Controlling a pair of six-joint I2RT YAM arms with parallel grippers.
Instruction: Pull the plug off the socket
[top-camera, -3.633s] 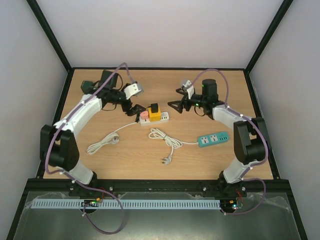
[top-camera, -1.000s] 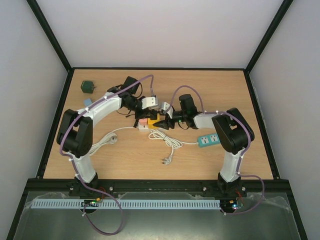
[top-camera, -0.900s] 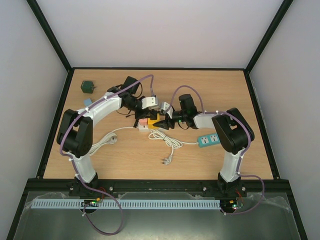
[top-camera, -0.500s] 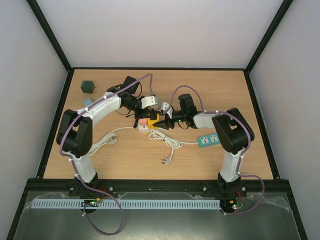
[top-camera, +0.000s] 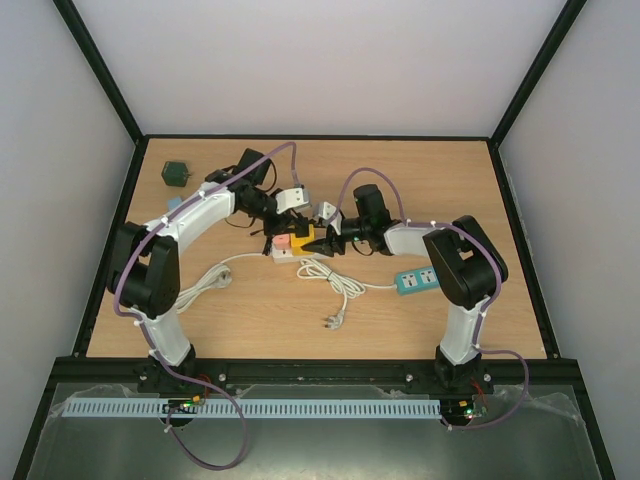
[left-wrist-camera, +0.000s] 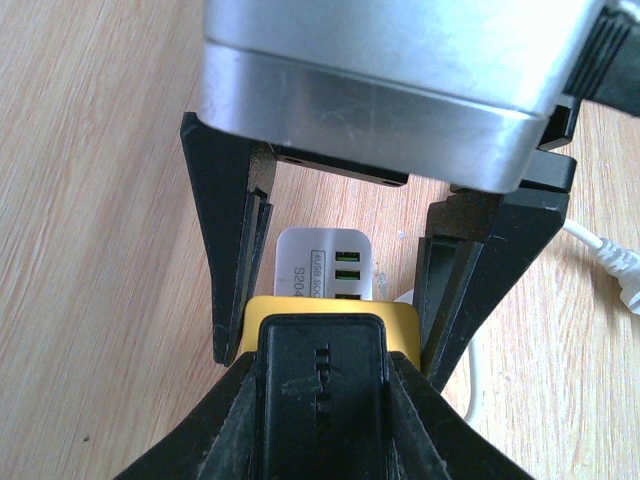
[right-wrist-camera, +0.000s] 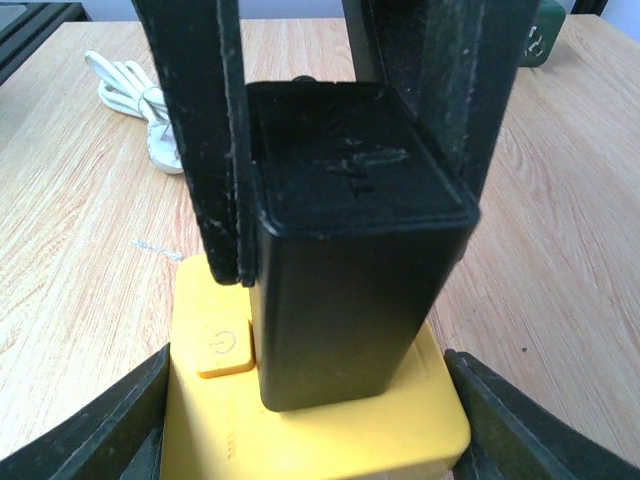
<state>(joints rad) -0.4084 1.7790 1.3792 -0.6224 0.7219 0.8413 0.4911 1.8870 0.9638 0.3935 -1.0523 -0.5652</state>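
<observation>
My left gripper will next lift the plug out, carry it left in the top view to bare tabletop near the dark green object, lower it and let go.
A black plug (right-wrist-camera: 350, 250) stands upright in the top of a yellow socket block (right-wrist-camera: 330, 440), which sits on a white power strip (left-wrist-camera: 325, 255). My left gripper (left-wrist-camera: 322, 378) is shut on the plug, one finger pressed to each side of it. My right gripper (right-wrist-camera: 310, 425) is shut on the socket block (left-wrist-camera: 320, 306), its fingers (left-wrist-camera: 235, 300) clamping the block's two sides below the plug. In the top view both grippers meet over the socket (top-camera: 299, 241) at mid-table, the left gripper (top-camera: 297, 228) from behind and the right gripper (top-camera: 318, 243) from the right.
A pink piece (top-camera: 283, 241) sits on the strip beside the yellow block. A coiled white cable (top-camera: 335, 285) lies just in front, and another white lead (top-camera: 205, 285) to the left. A green power strip (top-camera: 425, 278) lies at the right, a dark green object (top-camera: 177, 173) at the far left.
Both grippers and the socket assembly have shifted slightly left and away from the arm bases. Both grips are unchanged.
</observation>
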